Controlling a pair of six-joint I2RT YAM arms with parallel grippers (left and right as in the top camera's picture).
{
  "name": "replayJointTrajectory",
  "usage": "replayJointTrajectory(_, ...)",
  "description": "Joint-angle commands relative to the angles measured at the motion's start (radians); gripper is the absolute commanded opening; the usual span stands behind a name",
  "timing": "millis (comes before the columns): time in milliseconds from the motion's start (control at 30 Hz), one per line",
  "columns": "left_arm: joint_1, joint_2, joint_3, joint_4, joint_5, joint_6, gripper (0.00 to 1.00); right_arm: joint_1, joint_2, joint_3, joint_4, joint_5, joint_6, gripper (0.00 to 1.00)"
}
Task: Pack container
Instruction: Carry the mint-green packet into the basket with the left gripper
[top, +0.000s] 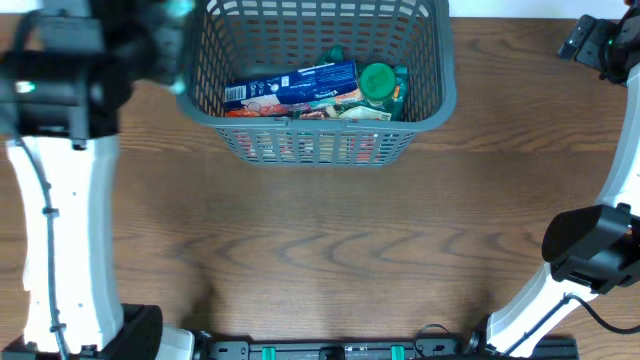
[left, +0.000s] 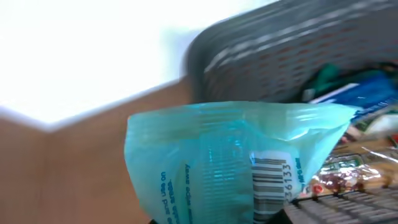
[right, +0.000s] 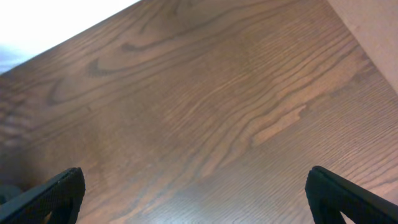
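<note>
The basket's bottom behind the blue packet (top: 295, 85) is free, so my left gripper should go over the basket's rim and down there to let the teal packet go.
The container (top: 440, 95) is a dark grey lattice basket at the back middle of the table. It holds a blue packet (top: 295, 85), a green-lidded jar (top: 377, 80) and other packets. My left gripper (top: 178, 14) is at the basket's left rim, shut on a teal plastic packet (left: 217, 155) with a barcode. In the left wrist view the basket's corner (left: 249, 56) shows behind the packet, and the fingers are almost wholly hidden by it. My right gripper (right: 199, 205) is open and empty over bare wood, away at the table's back right (top: 600, 45).
The wooden table (top: 320, 250) spreads in front of the basket. The white arm columns stand at the left (top: 60, 240) and right (top: 590, 250) edges. The table's edge runs across the upper right of the right wrist view (right: 360, 37).
</note>
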Motion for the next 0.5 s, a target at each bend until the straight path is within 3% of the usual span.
replayJointTrajectory(0, -0.063, 0.055, 0.011, 0.069, -0.006, 0.238, 0.06, 0.000, -0.003, 0.000, -0.010, -0.007, -0.016, 0.99)
replayJointTrajectory(200, -0.099, 0.192, 0.010, 0.245, -0.006, 0.455, 0.06, 0.000, -0.003, 0.000, -0.023, -0.007, -0.019, 0.99)
replayJointTrajectory(467, -0.100, 0.438, 0.007, 0.254, -0.002, 0.468, 0.06, 0.000, -0.003, 0.000, -0.025, -0.007, -0.019, 0.99)
